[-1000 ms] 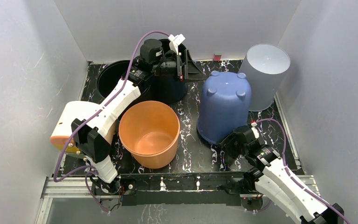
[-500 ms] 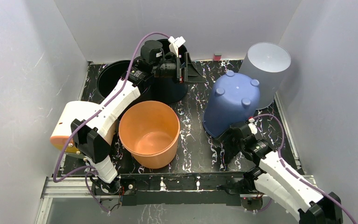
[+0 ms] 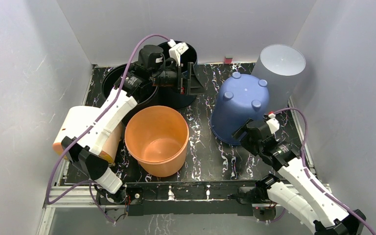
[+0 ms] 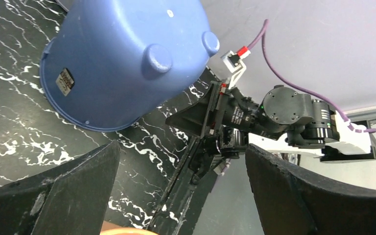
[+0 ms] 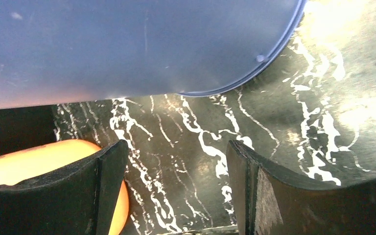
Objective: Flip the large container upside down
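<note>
The orange container is standing with its opening up, so I need to move my left gripper back and down onto the orange container's rim, on the side toward the blue container.
The large blue container (image 3: 239, 106) stands bottom-up, its round feet on top, at the middle right of the black marbled table (image 3: 203, 156). It leans a little toward the back right. My right gripper (image 3: 243, 133) is open and empty at its near lower rim. In the right wrist view the blue wall (image 5: 127, 44) fills the top, above the open right gripper (image 5: 176, 152). My left gripper (image 3: 194, 78) is open and empty, raised left of the container. In the left wrist view the container (image 4: 122, 58) lies beyond the open left gripper (image 4: 181, 152).
An upright orange container (image 3: 156, 139) stands at the front centre. Two black containers (image 3: 120, 83) sit at the back left under the left arm. A grey container (image 3: 279, 73) stands bottom-up at the back right, close to the blue one. White walls enclose the table.
The blue container has shifted and tilted toward the back right, nearer the grey one. My right gripper has followed it up and right. My left gripper has drawn back to the left.
</note>
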